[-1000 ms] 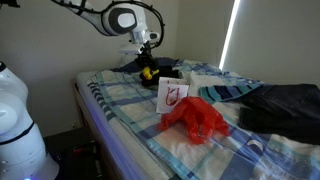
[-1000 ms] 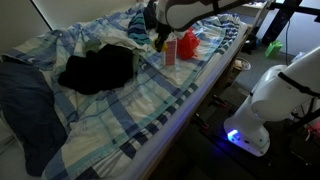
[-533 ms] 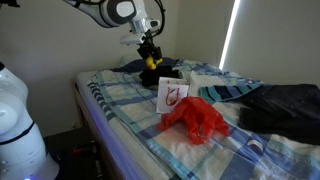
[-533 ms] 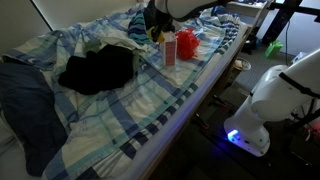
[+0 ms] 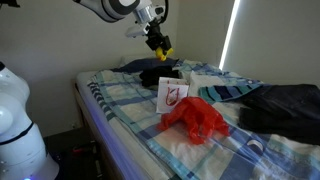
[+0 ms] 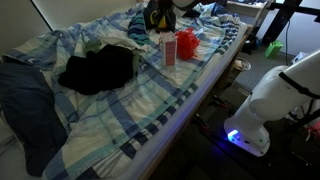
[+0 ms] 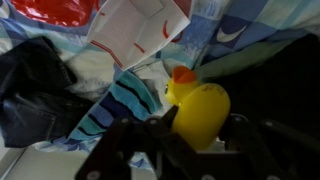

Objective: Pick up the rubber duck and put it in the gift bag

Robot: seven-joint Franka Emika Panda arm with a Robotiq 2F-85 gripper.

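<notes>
The robot's gripper should next lower the duck (image 7: 198, 110) over the gift bag's open top (image 7: 140, 22) to release it, since the bag stands below the gripper, toward the top of the wrist view.
My gripper (image 5: 158, 42) is shut on the yellow rubber duck (image 7: 198, 110) and holds it high above the bed. The duck also shows in both exterior views (image 5: 162, 46) (image 6: 157, 16). In the wrist view the black fingers (image 7: 197, 128) clamp the duck's body from both sides, its orange beak pointing up. The white gift bag (image 5: 171, 94) with a red drawing stands upright on the plaid bedding, below and toward the camera from the gripper. It also shows in an exterior view (image 6: 168, 48) and at the top of the wrist view (image 7: 130, 35).
A red plastic bag lies next to the gift bag. Dark clothing (image 6: 96, 68) is piled on the plaid blanket (image 5: 120, 100). A white robot body (image 6: 275, 95) stands beside the bed. Dark fabric (image 5: 285, 105) lies at the bed's far side.
My gripper has lifted the duck off the bed and risen steadily, moving a little toward the bag.
</notes>
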